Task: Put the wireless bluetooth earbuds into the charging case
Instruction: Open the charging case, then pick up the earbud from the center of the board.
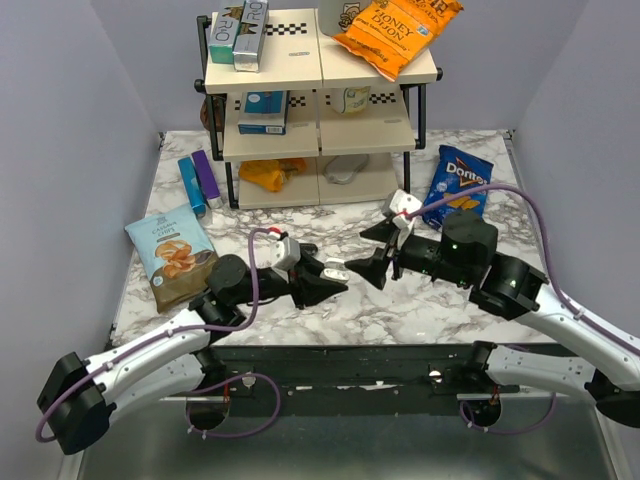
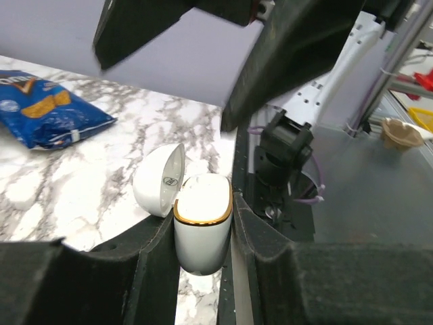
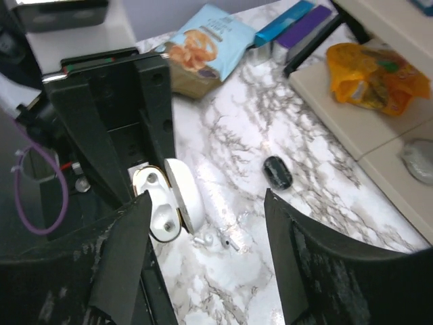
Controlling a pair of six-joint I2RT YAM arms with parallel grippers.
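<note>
Both sockets of the open case look empty, so my right gripper will next lower and tilt down toward the marble onto the earbud nearer the case.
The white charging case (image 2: 203, 227) with a gold rim stands upright between my left gripper's (image 2: 201, 218) fingers, its lid (image 2: 157, 179) flipped open. In the top view the case (image 1: 337, 269) is held well above the marble near the table's middle. My right gripper (image 3: 206, 203) is open and empty, just to the right of the case (image 3: 157, 206), whose two sockets look empty. Two tiny earbuds (image 3: 205, 238) (image 3: 226, 241) lie on the marble just beside the case. They look white with silvery stems, not black.
A small black oval object (image 3: 277, 172) lies on the marble beyond the earbuds. A shelf rack (image 1: 320, 130) with snacks stands at the back. A Doritos bag (image 1: 457, 185) lies to the right, a chips bag (image 1: 172, 250) and blue and purple boxes (image 1: 200, 180) to the left.
</note>
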